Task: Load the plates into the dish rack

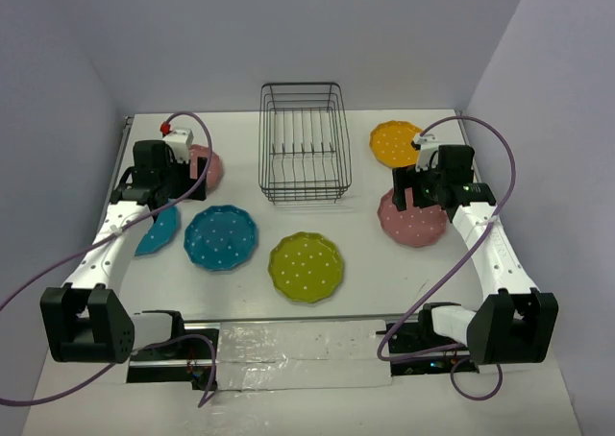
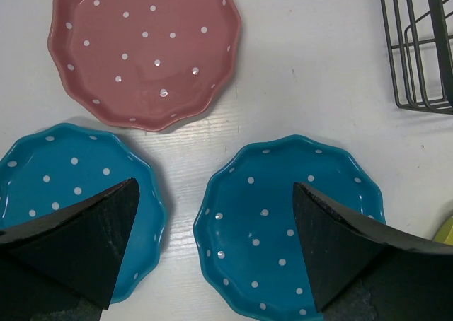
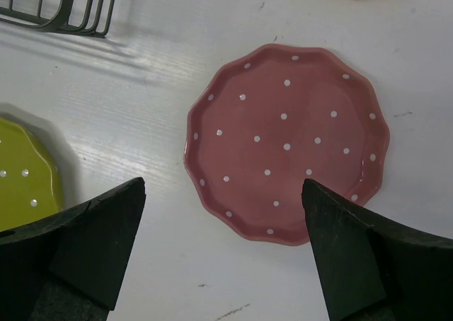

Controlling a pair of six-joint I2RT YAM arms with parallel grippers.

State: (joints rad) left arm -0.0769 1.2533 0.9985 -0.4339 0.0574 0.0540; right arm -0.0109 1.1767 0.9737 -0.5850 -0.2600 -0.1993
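My left gripper moves outward and down onto the pink plate's rim on the rack side next, since that plate lies below and outward of it.
The black wire dish rack (image 1: pixel 303 156) stands empty at the back middle. Six dotted plates lie flat on the table: a pink one (image 1: pixel 209 167) and two teal ones (image 1: pixel 221 237) (image 1: pixel 159 234) on the left, a yellow-green one (image 1: pixel 306 266) in front, and an orange-yellow one (image 1: pixel 394 143) and a pink one (image 1: pixel 413 225) on the right. My left gripper (image 2: pixel 216 250) is open and empty, above the two teal plates (image 2: pixel 283 222) (image 2: pixel 64 187). My right gripper (image 3: pixel 223 250) is open and empty, just short of the pink plate (image 3: pixel 287 141).
The rack's corner shows in the left wrist view (image 2: pixel 421 52) and in the right wrist view (image 3: pixel 64 10). The yellow-green plate's edge (image 3: pixel 25 172) lies left of my right gripper. White walls close in the table on three sides.
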